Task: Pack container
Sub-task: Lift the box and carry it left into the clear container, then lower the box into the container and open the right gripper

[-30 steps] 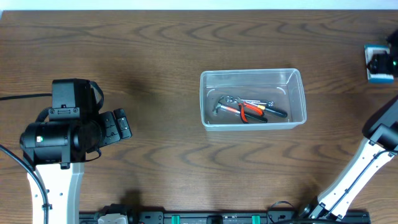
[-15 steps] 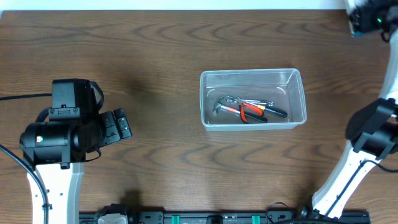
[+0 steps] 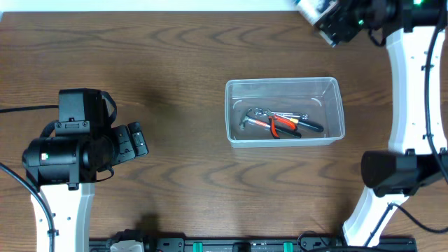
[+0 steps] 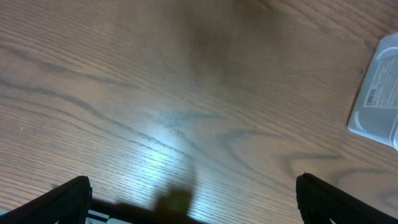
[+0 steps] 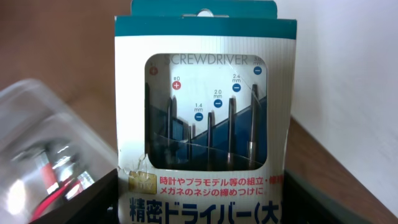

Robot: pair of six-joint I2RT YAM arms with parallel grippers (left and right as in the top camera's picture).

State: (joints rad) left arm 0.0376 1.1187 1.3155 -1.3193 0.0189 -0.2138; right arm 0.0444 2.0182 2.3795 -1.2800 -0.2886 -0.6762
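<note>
My right gripper moves back over the clear container [image 3: 283, 110] next, then releases the screwdriver box [image 5: 202, 118] down inside by the pliers, where other hand tools already lie.
The clear plastic container [image 3: 283, 110] sits right of the table's centre with red-handled pliers and other hand tools [image 3: 278, 122] inside. Its corner shows in the left wrist view [image 4: 379, 93] and the right wrist view [image 5: 37, 137]. My right gripper [image 3: 323, 15] is high at the far edge of the table, shut on a blue-and-white screwdriver set box [image 5: 202, 118], held between the fingers [image 5: 202, 199]. My left gripper [image 3: 133, 142] is open and empty, left of the container, over bare wood [image 4: 193, 205].
The brown wooden table [image 3: 175, 56] ends at a white strip along its far edge. The left arm's black body [image 3: 66, 150] stands at the left, and the right arm's white links [image 3: 413, 84] run down the right side.
My right arm has swung up and leftward along the far edge, carrying the screwdriver box from the far right toward the area behind the container. The left arm has not moved.
</note>
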